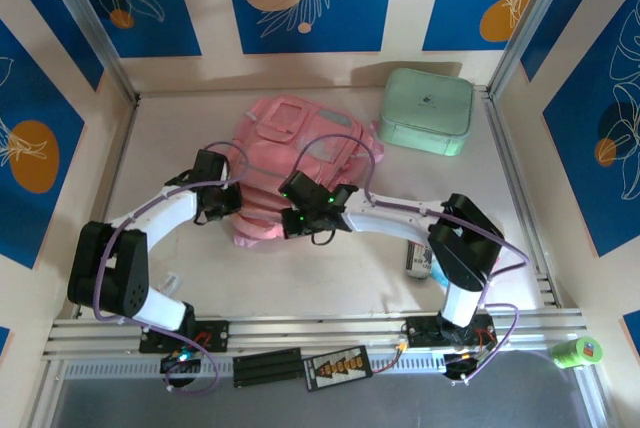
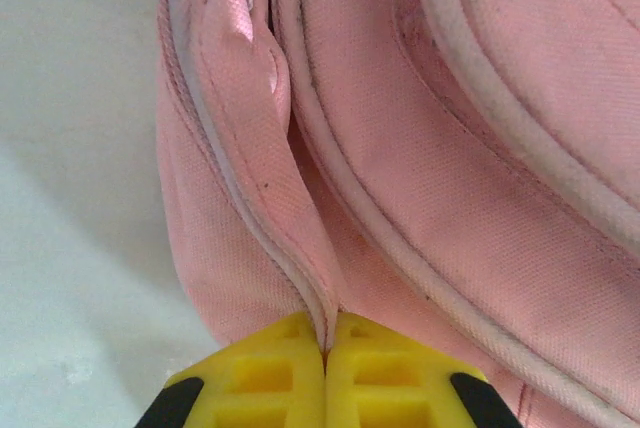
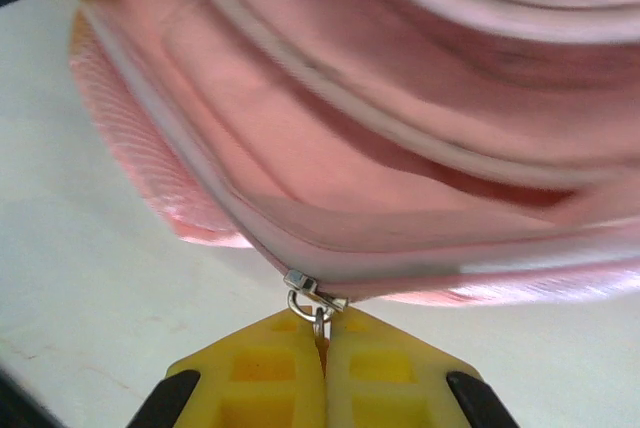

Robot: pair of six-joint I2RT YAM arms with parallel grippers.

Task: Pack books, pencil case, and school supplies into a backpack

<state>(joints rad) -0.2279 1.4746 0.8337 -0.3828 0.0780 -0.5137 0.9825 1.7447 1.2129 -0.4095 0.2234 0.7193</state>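
Observation:
The zipper track runs by the bag's side by the mint-green box, so my right gripper will pull the zipper pull outward along it next and let go of it there.
The pink backpack (image 1: 290, 153) lies flat in the middle of the table. At its left near side, my left gripper (image 1: 222, 210) is shut on a fold of its pink fabric edge (image 2: 300, 278); the yellow fingers (image 2: 250, 378) pinch the piped seam between them. My right gripper (image 1: 297, 220) sits at the bag's near edge, shut on the metal zipper pull (image 3: 318, 306) of the backpack (image 3: 400, 148). Its yellow fingertips (image 3: 390, 368) meet around the pull ring. Books, pencil case and supplies are out of view.
A mint-green rounded box (image 1: 426, 110) stands at the back right beside the backpack. A small can-like object (image 1: 419, 257) lies near the right arm's elbow. A green tape roll (image 1: 578, 351) rests outside the frame at the front right. Walls enclose the table on three sides.

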